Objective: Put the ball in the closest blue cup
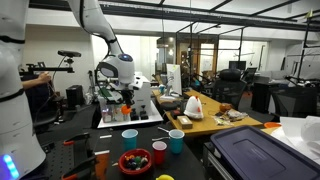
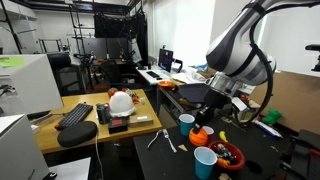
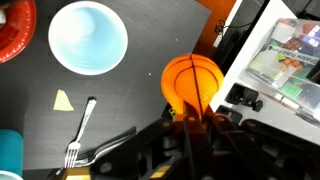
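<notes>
My gripper goes toward the upper left in the wrist view next and releases over the light blue cup's opening (image 3: pixel 88 38), since that cup stands nearest the ball (image 3: pixel 192 82).
The orange ball (image 3: pixel 192 82), lined like a basketball, sits between my gripper's (image 3: pixel 188 122) fingertips in the wrist view. The gripper is shut on the ball. In an exterior view the ball (image 2: pixel 201 133) hangs under the gripper (image 2: pixel 206 122), well above the black table. A light blue cup (image 3: pixel 88 37) stands upright and empty to the upper left of the ball in the wrist view; it also shows in an exterior view (image 2: pixel 205 160). A darker blue cup (image 2: pixel 186 124) stands well away from the ball, at the lower left edge of the wrist view. In the exterior view from the other side, the gripper (image 1: pixel 125 102) is behind a blue cup (image 1: pixel 130 137).
A red bowl (image 3: pixel 14 30) with small items lies beside the light blue cup. A teal cup (image 3: pixel 9 156), a fork (image 3: pixel 80 128) and a yellow scrap (image 3: pixel 63 100) lie on the table. A red cup (image 1: pixel 159 152) stands near the front. White equipment (image 3: pixel 285 60) is close by.
</notes>
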